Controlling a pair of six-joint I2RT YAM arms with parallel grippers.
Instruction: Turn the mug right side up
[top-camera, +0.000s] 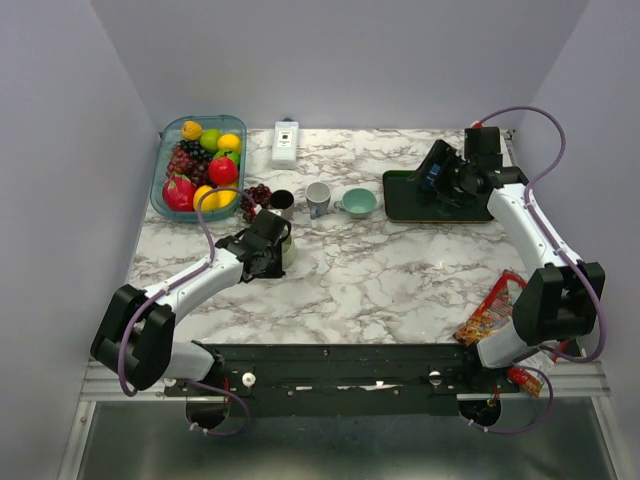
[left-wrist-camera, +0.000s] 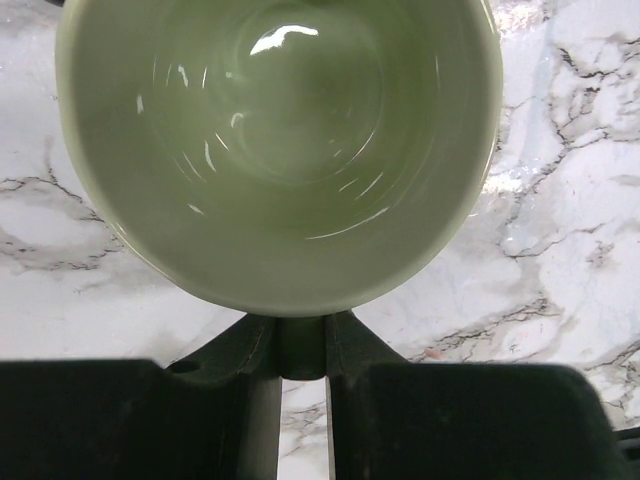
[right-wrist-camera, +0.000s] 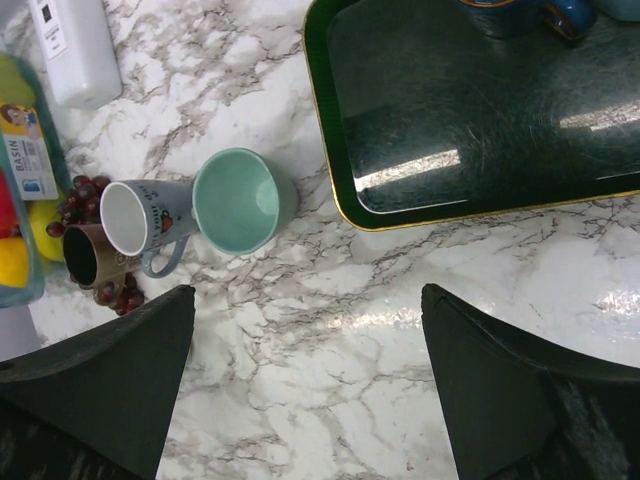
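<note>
My right gripper tilts to point downward and lowers onto the blue mug's handle (right-wrist-camera: 571, 18) below it next, because that handle juts over the tray.
A pale green mug (left-wrist-camera: 280, 150) fills the left wrist view, its open mouth facing the camera and marble showing around it. My left gripper (left-wrist-camera: 302, 335) is shut on its handle (left-wrist-camera: 302, 352), one finger on each side. In the top view the left gripper (top-camera: 268, 246) sits at the table's left centre, with the mug (top-camera: 289, 252) mostly hidden under it. My right gripper (top-camera: 441, 176) is open and empty above the dark green tray (top-camera: 405, 208), and its fingers (right-wrist-camera: 110, 370) stand wide apart over bare marble.
A brown mug (top-camera: 282, 202), a grey-white mug (top-camera: 318, 198) and a teal mug (top-camera: 357, 203) stand upright in a row just beyond the left gripper. A fruit basket (top-camera: 165, 190) is at the back left, a white box (top-camera: 286, 142) behind, and a snack packet (top-camera: 490, 312) at the front right.
</note>
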